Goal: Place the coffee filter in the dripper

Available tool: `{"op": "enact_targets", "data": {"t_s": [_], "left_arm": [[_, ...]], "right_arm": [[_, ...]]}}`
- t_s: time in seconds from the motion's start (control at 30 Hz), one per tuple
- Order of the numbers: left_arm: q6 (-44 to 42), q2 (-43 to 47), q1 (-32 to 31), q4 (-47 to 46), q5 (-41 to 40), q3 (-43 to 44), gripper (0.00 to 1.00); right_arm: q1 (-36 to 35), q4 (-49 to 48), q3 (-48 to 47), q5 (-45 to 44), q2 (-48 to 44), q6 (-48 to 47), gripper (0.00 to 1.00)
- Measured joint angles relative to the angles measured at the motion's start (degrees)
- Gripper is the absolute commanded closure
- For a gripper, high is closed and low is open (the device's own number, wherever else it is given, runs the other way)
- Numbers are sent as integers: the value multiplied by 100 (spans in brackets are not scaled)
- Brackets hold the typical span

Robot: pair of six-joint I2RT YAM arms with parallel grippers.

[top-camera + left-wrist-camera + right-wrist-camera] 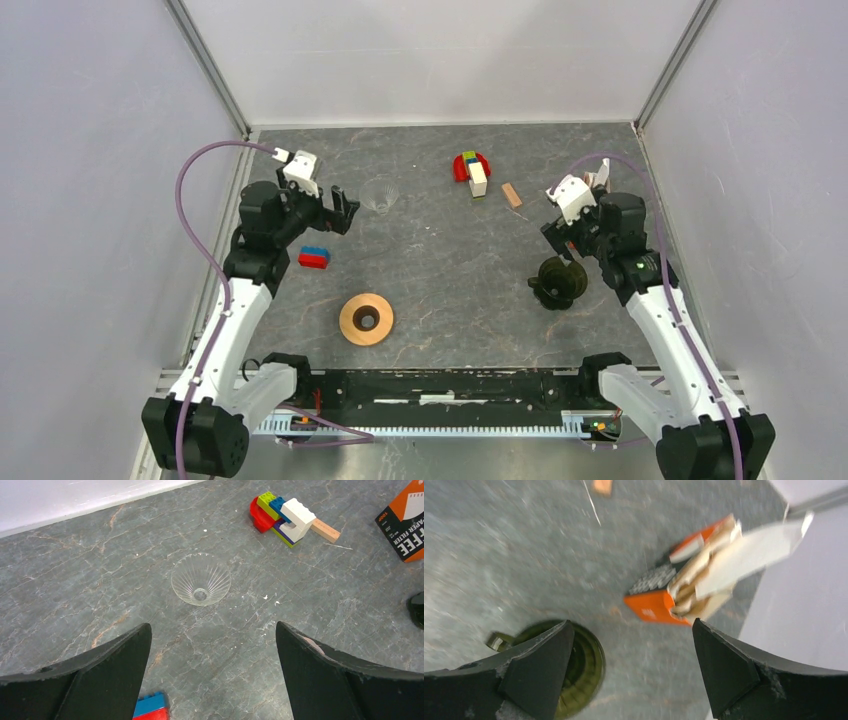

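I will next move my right gripper down and back to straddle the dripper's rim by the orange box, with one finger over the dripper's rim, because the dark green dripper is below my gripper.
The dripper lies in separate parts. Its clear ribbed glass funnel (380, 195) (201, 579) stands at the back left. The tan wooden ring (366, 319) lies flat near the front. The dark dripper cone with a handle (558, 283) (574, 675) sits at the right. Pale paper coffee filters (744, 547) stick out of an orange box (654, 602) at the far right. My left gripper (347, 210) (211, 625) is open and empty, just short of the funnel. My right gripper (560, 240) (631, 621) is open and empty above the dark dripper cone, short of the box; its view is blurred.
A cluster of red, green, blue and white toy blocks (472, 170) (282, 515) and a small wooden piece (512, 195) lie at the back. A blue-and-red block (314, 258) (150, 707) lies under the left gripper. Walls close in on three sides.
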State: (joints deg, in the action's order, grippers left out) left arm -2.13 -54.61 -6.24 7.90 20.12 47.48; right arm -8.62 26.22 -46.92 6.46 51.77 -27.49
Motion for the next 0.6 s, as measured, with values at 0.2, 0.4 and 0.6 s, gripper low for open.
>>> {"op": "enact_targets", "data": {"t_s": [0.2,0.4,0.6], "left_arm": [[0,-44,0,-74,140,-35,0],[0,-42,0,-74,221,-98,0],[0,-39,0,-85,304,-101,0]], "right_arm": [[232,734,160,-767,140,-273,23],[616,1093,308,-638,520,-459,33],[964,1283,654,-249,789,-656,40]]}}
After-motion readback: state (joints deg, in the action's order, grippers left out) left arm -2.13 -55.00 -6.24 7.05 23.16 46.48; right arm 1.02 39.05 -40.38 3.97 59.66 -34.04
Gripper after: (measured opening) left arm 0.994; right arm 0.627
